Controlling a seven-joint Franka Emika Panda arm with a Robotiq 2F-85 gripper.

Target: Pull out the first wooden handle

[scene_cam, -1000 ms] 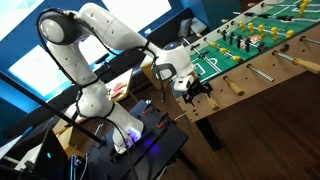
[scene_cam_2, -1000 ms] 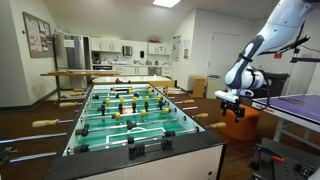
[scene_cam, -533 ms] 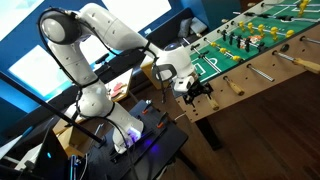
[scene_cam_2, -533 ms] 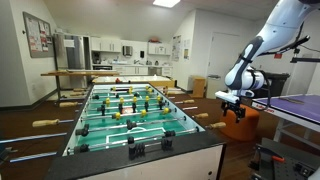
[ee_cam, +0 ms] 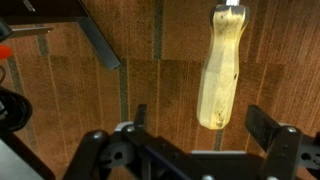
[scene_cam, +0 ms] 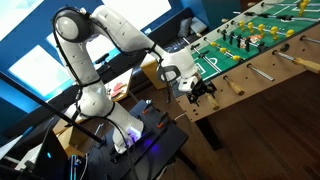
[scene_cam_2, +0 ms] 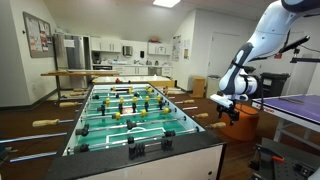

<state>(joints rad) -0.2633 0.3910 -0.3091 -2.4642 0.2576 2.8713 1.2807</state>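
Observation:
The pale wooden handle (scene_cam: 211, 101) (ee_cam: 217, 91) is closer to one open finger. I will move my gripper a little to the right in the wrist view next and go down onto the handle.
A pale wooden handle (ee_cam: 220, 70) hangs down over the wood-grain floor in the wrist view. Its rounded end sits between the two black fingers of my gripper (ee_cam: 203, 122). The fingers stand apart on either side and do not touch it, so the gripper is open and empty. In both exterior views the gripper (scene_cam: 203, 88) (scene_cam_2: 227, 108) is at the side of the foosball table (scene_cam: 262, 62) (scene_cam_2: 150, 148). It is close to the nearest side handle (scene_cam: 232, 86) (scene_cam_2: 201, 116).
More wooden rod handles (scene_cam: 308, 65) stick out along the table's side, and others (scene_cam_2: 44, 123) on its far side. A black stand with electronics (scene_cam: 150, 135) is by the arm's base. An orange stool (scene_cam_2: 236, 129) and a purple-topped table (scene_cam_2: 296, 104) stand behind the gripper.
The arm has lowered the gripper a little, close to the side handle. The gripper stays open.

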